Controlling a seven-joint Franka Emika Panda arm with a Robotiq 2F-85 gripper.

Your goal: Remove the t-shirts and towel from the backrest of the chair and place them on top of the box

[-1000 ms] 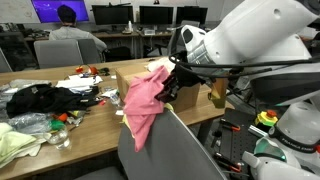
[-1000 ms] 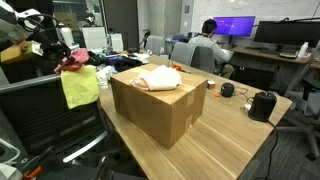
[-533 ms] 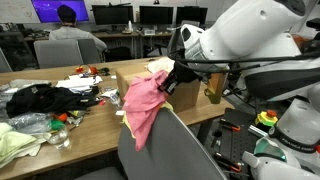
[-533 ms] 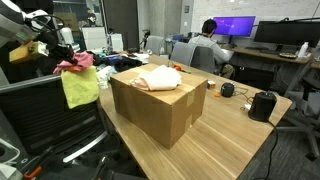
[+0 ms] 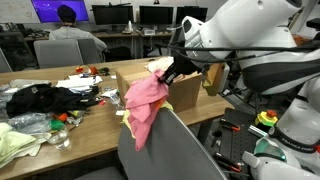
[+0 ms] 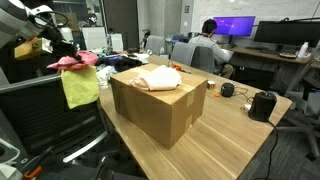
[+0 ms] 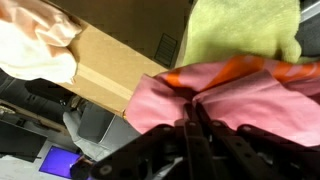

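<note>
The gripper lifts the draped pink t-shirt clear of the backrest next, then crosses left in the wrist view to the box's top (image 7: 84,58) and releases.
A pink t-shirt (image 5: 142,100) hangs over the grey chair backrest (image 5: 175,150). My gripper (image 5: 170,73) is shut on a bunched fold at the shirt's top. In the wrist view the fingers (image 7: 187,135) pinch the pink t-shirt (image 7: 245,95), and a yellow towel (image 7: 240,30) lies just beyond it. In an exterior view the yellow towel (image 6: 80,88) drapes down the backrest under the pink t-shirt (image 6: 76,62), with the gripper (image 6: 62,55) at the shirt's top. A cream t-shirt (image 6: 158,78) lies on top of the cardboard box (image 6: 155,112).
The box stands on a wooden table (image 6: 235,135) beside the chair. Dark clothes and clutter (image 5: 45,100) cover the table's other end. A black object (image 6: 262,104) sits on the table past the box. A person (image 6: 208,45) sits at desks with monitors behind.
The gripper has shut on the pink t-shirt's top fold and drawn it up a little, but the fabric still hangs loosely over the backrest.
</note>
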